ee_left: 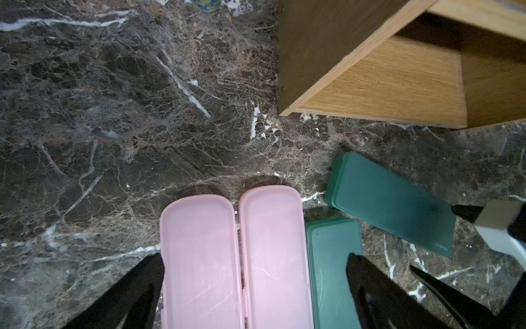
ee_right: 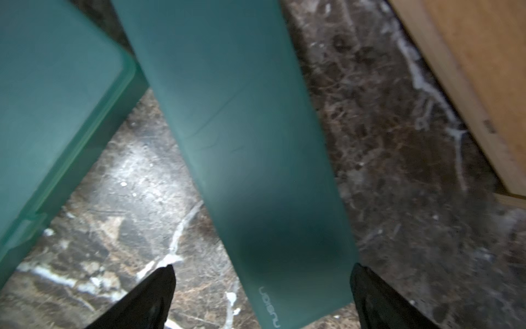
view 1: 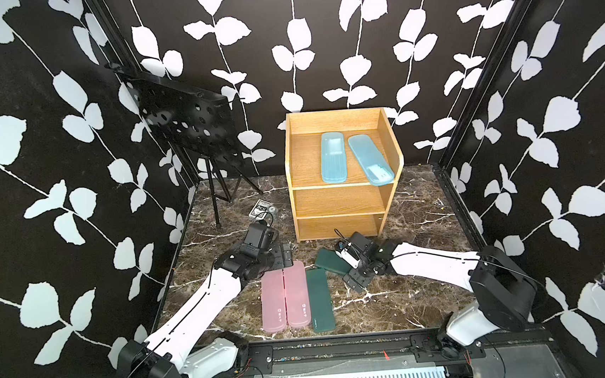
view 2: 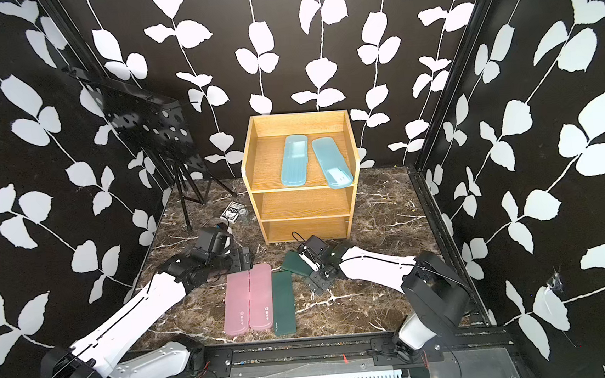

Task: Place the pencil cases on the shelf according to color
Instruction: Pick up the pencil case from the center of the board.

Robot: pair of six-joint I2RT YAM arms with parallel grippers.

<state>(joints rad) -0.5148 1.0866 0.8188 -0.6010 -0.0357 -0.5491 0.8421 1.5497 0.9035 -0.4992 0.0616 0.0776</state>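
Next, my right gripper swings back, turns its fingers astride the tilted green case's lettered end (ee_right: 300, 286) and closes there, since the case lies slanted before the shelf.
The wooden shelf (view 1: 346, 197) stands at the back, with two light blue pencil cases (view 1: 333, 157) (view 1: 370, 158) on its top tier. Two pink cases (view 1: 273, 301) (view 1: 296, 295) and a dark green case (view 1: 320, 299) lie side by side on the marble. A second green case (view 1: 330, 261) lies tilted beside them. My left gripper (ee_left: 254, 256) is open over the far ends of the pink pair; one finger is outside them, the other over the green case (ee_left: 333, 256). My right gripper (ee_right: 263, 267) is open, straddling the tilted green case's (ee_right: 242, 128) near end.
A black perforated stand (view 1: 185, 125) on a tripod fills the back left. A small patterned card box (view 1: 261, 209) lies left of the shelf. Patterned walls close in both sides, and a black rail (view 1: 325, 350) runs along the front edge.
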